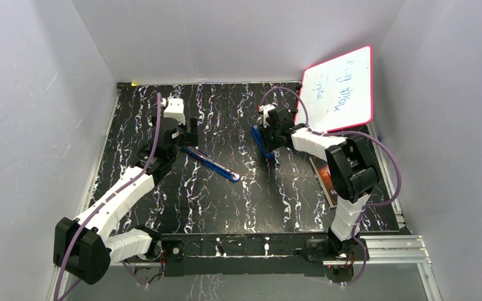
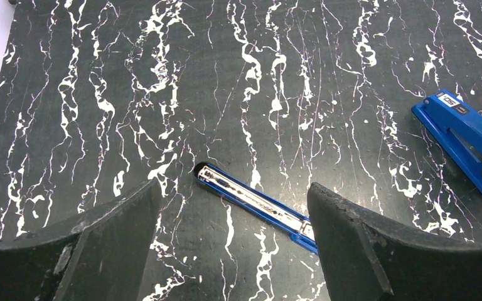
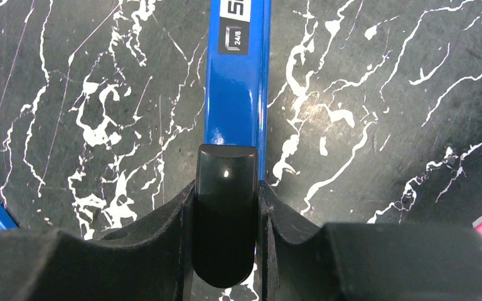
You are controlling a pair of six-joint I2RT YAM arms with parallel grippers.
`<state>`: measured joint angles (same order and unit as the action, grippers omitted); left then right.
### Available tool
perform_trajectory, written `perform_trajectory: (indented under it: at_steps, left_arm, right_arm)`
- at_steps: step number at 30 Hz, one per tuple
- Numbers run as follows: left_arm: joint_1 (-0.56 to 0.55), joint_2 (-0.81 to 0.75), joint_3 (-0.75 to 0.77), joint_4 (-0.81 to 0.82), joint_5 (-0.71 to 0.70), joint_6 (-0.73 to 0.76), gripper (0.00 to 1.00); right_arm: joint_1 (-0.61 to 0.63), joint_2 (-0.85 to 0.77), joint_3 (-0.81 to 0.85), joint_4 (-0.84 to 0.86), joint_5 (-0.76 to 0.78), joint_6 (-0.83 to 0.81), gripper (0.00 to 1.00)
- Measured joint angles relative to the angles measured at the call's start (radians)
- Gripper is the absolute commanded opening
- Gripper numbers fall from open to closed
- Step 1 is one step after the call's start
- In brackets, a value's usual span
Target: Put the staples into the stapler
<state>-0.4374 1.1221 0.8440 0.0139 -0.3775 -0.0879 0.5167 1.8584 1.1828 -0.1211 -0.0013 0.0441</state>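
My right gripper lifts the stapler (image 1: 260, 141) next and swings it back past the channel, turning. Then it lowers and releases it on the mat's bare near side.
The blue stapler (image 1: 260, 141) lies on the black marbled mat right of centre. My right gripper (image 1: 272, 133) is shut on its black front end, seen close in the right wrist view (image 3: 226, 188), with the blue body (image 3: 238, 94) running away from the fingers. A second blue stapler, opened out flat (image 1: 210, 163), lies apart at the centre. My left gripper (image 1: 191, 133) hovers open above its far end, fingers either side of it (image 2: 251, 200). I cannot tell whether the silvery strip in the channel is staples. No loose staples show.
A whiteboard with a pink rim (image 1: 339, 88) leans at the back right. A flat reddish-brown item (image 1: 324, 179) lies under the right arm. White walls close the mat on three sides. The stapler also shows at the right of the left wrist view (image 2: 458, 128).
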Motion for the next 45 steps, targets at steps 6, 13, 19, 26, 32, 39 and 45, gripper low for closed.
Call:
perform_trajectory:
  at_steps: [6,13,19,26,32,39,45]
  left_arm:
    - [0.002,0.0,0.0,-0.013,-0.018,-0.002,0.86]
    - [0.002,-0.002,0.0,-0.023,-0.076,-0.01,0.86]
    - [0.002,-0.019,0.0,-0.022,-0.108,-0.007,0.86]
    - [0.002,-0.076,0.0,-0.019,-0.148,0.033,0.86]
    - [0.002,-0.121,0.0,-0.014,-0.155,0.072,0.86]
    - [0.002,-0.148,0.0,-0.014,-0.155,0.096,0.86]
    - [0.002,-0.153,-0.014,-0.006,-0.146,0.114,0.87]
  right_arm:
    - [0.009,-0.109,-0.071,-0.005,-0.013,-0.025,0.0]
    - [0.103,-0.308,-0.113,0.008,-0.041,-0.058,0.0]
    - [0.336,-0.342,-0.127,0.014,-0.06,-0.096,0.0]
    - [0.527,-0.314,-0.167,-0.004,-0.1,-0.138,0.0]
    - [0.566,-0.212,-0.164,-0.014,-0.097,-0.185,0.01]
    - [0.571,-0.151,-0.158,-0.034,-0.095,-0.212,0.23]
    - [0.571,-0.153,-0.155,-0.033,-0.108,-0.221,0.54]
